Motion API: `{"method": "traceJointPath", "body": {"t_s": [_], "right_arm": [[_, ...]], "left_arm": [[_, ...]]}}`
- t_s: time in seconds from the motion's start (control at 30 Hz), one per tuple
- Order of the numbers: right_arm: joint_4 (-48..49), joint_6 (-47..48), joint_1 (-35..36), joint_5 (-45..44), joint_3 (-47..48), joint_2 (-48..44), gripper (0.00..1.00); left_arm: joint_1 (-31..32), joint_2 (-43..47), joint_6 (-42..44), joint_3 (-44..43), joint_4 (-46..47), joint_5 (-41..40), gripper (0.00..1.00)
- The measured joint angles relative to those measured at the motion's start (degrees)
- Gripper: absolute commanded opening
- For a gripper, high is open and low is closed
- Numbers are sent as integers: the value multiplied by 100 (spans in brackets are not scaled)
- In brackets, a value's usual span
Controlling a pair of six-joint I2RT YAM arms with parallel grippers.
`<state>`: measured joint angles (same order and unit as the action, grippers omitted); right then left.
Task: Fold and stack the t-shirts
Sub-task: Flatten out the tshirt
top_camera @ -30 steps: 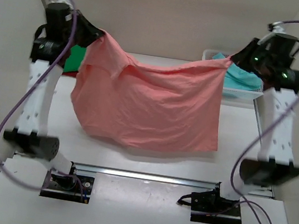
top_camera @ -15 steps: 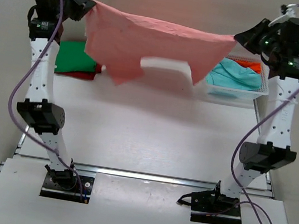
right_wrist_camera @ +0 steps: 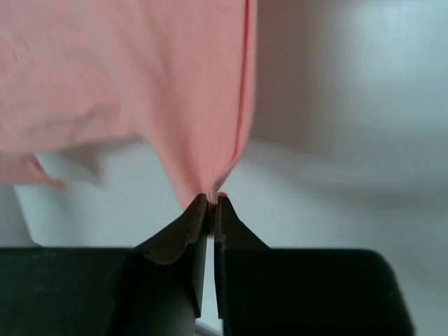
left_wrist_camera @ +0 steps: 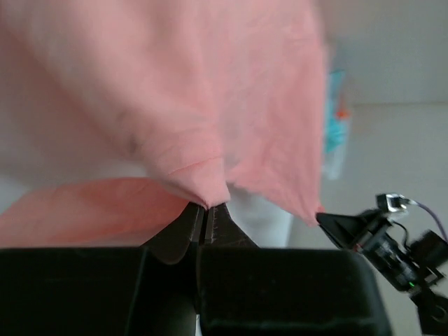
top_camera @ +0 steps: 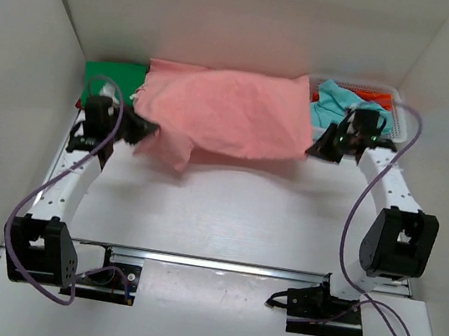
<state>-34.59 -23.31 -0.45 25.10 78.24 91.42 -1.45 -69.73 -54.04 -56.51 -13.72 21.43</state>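
Observation:
My right gripper moves back and down next and releases the t-shirt's corner there. The t-shirt billows, and the bare tabletop lies below and back of the gripper.
The salmon-pink t-shirt (top_camera: pixel 228 118) is stretched between both grippers over the far half of the table, billowing toward the back wall. My left gripper (top_camera: pixel 151 130) is shut on its left corner, and the left wrist view shows the cloth (left_wrist_camera: pixel 175 105) pinched at my left gripper (left_wrist_camera: pixel 206 205). My right gripper (top_camera: pixel 312 150) is shut on the right corner, and the right wrist view shows cloth (right_wrist_camera: pixel 140 77) pinched at my right gripper (right_wrist_camera: pixel 212 198). A green t-shirt (top_camera: pixel 111 79) on a red one lies at the back left. A teal t-shirt (top_camera: pixel 332 100) and an orange one (top_camera: pixel 379 96) lie in the basket.
A white lattice basket (top_camera: pixel 397 118) stands at the back right corner, right behind my right arm. White walls close in the table on the left, back and right. The metal rail (top_camera: pixel 219 263) with both arm bases runs along the near edge.
Both arms have swung the pink shirt from high in the air down and toward the front. The arms are now low and stretched forward, and the shirt billows near the table's far half.

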Motion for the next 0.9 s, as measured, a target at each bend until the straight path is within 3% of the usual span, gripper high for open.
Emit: {"method": "traceJointPath", "body": {"t_s": [0.1, 0.13, 0.27, 0.33, 0.37, 0.43, 0.73, 0.87, 0.9], "right_arm": [[-39, 72, 205, -302, -1467, -525, 0], [-63, 85, 271, -382, -1939, -791, 0], [-66, 111, 389, -518, -2975, -1478, 0], [-50, 136, 376, -656, -3224, -1611, 0], [-48, 157, 376, -730, -3316, -1648, 0], [-52, 212, 376, -866, -3464, -1705, 0], [-409, 284, 243, -1497, -3620, -2044, 0], [-680, 352, 105, -1775, -3626, -2223, 0], [-717, 365, 98, -1834, -3637, -2271, 0]], "left_arm": [[101, 385, 76, 1458, -315, -247, 8], [153, 573, 118, 1871, -428, -317, 19], [284, 1182, 269, 2796, -684, -433, 38], [317, 1325, 315, 2949, -802, -496, 31], [330, 1381, 345, 2975, -879, -542, 17], [345, 1541, 428, 2990, -1040, -629, 4], [214, 2400, 782, 2933, -2179, -1178, 2], [190, 2555, 1023, 2924, -2743, -1436, 9], [190, 2601, 1078, 2931, -2868, -1486, 14]]}}
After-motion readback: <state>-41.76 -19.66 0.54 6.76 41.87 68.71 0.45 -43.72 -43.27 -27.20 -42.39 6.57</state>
